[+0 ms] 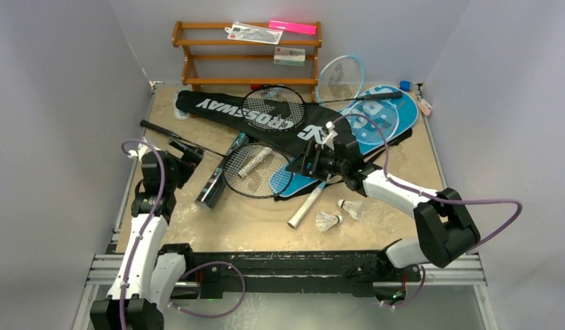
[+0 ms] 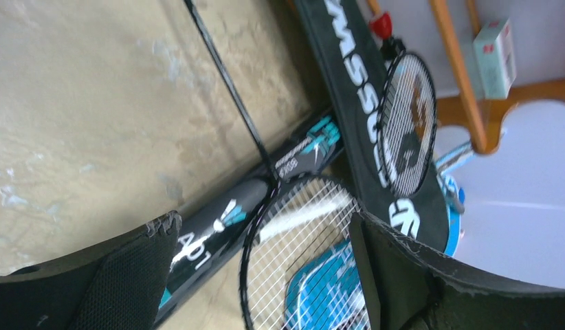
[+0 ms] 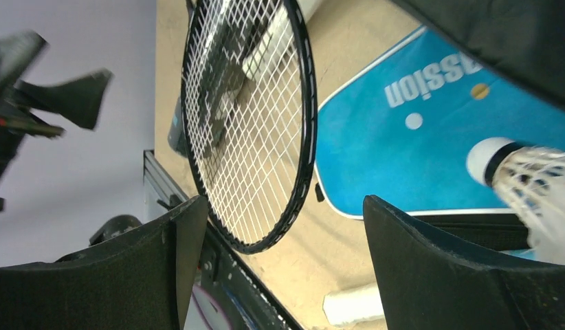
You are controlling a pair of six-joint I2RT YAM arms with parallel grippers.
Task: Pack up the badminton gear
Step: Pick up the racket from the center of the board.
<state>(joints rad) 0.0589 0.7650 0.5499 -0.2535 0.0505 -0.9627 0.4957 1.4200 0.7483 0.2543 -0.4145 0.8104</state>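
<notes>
The left gripper comes down next, fingers open, onto the mid-table racket's thin shaft point(image 1: 211, 150) point(image 2: 257, 139) near its head, since that part of the shaft lies below it.
A black racket point(image 1: 256, 170) lies mid-table, its head partly over a long black tube point(image 1: 221, 180). A second black racket point(image 1: 273, 108) rests on the black "CROSSWAY" cover point(image 1: 211, 108), and a light-blue racket point(image 1: 339, 78) leans at the rack. The blue cover point(image 1: 379, 117) lies to the right. Two shuttlecocks point(image 1: 328, 221) point(image 1: 350, 207) sit near the front, and another shuttlecock point(image 3: 527, 179) lies on the blue cover point(image 3: 417, 137). My left gripper point(image 1: 190, 155) point(image 2: 262, 223) is open by the racket's shaft, left of the tube point(image 2: 225, 227) and the racket head point(image 2: 300, 268). My right gripper point(image 1: 311, 165) point(image 3: 283, 206) is open and empty beside the racket head point(image 3: 249, 117).
A brown wooden rack point(image 1: 245, 55) stands at the back with a pink bar point(image 1: 293, 27) and clear packets point(image 1: 252, 33) on it. A white racket handle point(image 1: 306, 206) sticks out from the blue cover toward the front. Grey walls close in both sides.
</notes>
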